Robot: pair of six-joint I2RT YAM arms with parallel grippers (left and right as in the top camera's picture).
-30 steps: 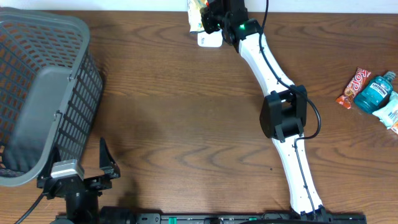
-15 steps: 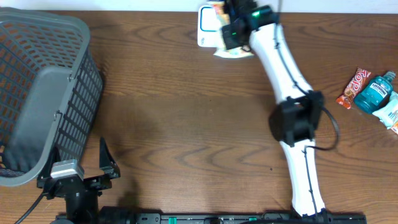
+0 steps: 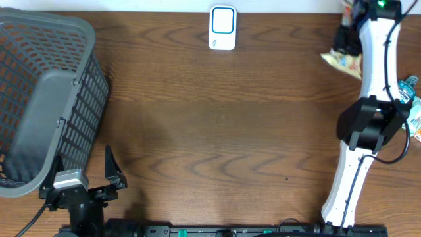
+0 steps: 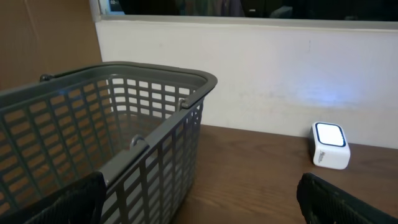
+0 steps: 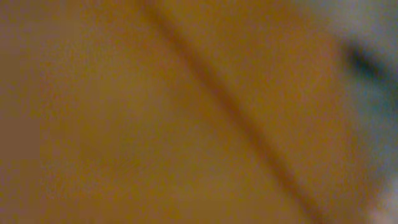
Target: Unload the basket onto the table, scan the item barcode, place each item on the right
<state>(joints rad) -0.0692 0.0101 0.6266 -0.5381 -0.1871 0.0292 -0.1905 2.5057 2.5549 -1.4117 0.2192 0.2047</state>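
My right gripper swings right in the overhead view and down to the blue bottle (image 3: 406, 90) below it next, and releases the packet there.
The item, a yellowish snack packet (image 3: 343, 61), hangs at the table's far right back, and my right gripper (image 3: 347, 36) is shut on its top edge. The right wrist view is nothing but an orange-brown blur, with no fingers to make out. At the back middle stands the white barcode scanner (image 3: 222, 27) with its blue-lit face, well to the left of the packet; it also shows as the scanner (image 4: 329, 144) in the left wrist view. My left gripper (image 3: 113, 172) rests at the front left, open and holding nothing, its left gripper (image 4: 202, 208) fingers spread wide.
A grey mesh basket (image 3: 46, 99) fills the left side, seen close as the basket (image 4: 124, 124) beside the left gripper. A blue bottle (image 3: 406, 89) and a white packet (image 3: 416, 122) lie at the right edge, partly behind the right arm.
My right arm has swung from the scanner at the back middle across to the far right, carrying the packet with it. The left arm has not moved.
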